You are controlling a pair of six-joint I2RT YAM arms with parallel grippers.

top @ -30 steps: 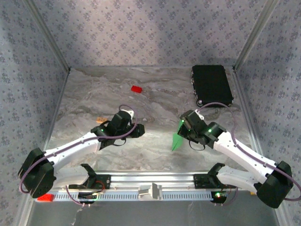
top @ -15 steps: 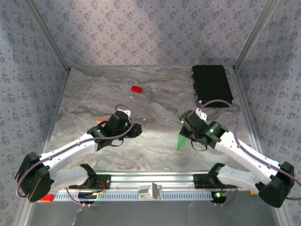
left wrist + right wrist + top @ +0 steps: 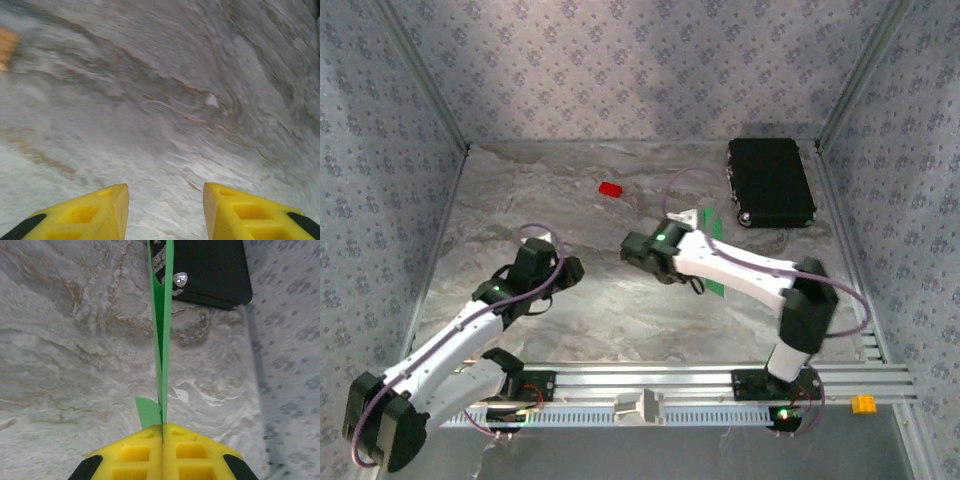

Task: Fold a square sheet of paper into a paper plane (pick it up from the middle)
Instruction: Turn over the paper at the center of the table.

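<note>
My right gripper moves toward the left gripper and down to the bare marble, clear below it, next, and releases the folded green paper (image 3: 712, 224) there.
My right gripper (image 3: 162, 426) is shut on the green folded sheet of paper, pinching its layers edge-on. The paper runs straight ahead from the jaws toward the black case, and a small flap sticks out left of the fingertips. In the top view the right arm reaches across to the table's middle, and the paper shows beside the right gripper (image 3: 700, 235) and below the forearm. My left gripper (image 3: 568, 268) hangs over bare marble at the left. Its yellow fingers (image 3: 112, 210) stand apart around nothing, the left gripper (image 3: 166, 192) open.
A black case (image 3: 770, 180) lies at the back right, also ahead of the right gripper (image 3: 210, 270). A small red block (image 3: 610, 188) sits at the back middle. Patterned walls close in three sides. A metal rail (image 3: 650, 385) runs along the near edge.
The right arm has swung left from the right side to the table's middle, carrying the green paper. The left arm has drawn back left and nearer, and its jaws have widened a little.
</note>
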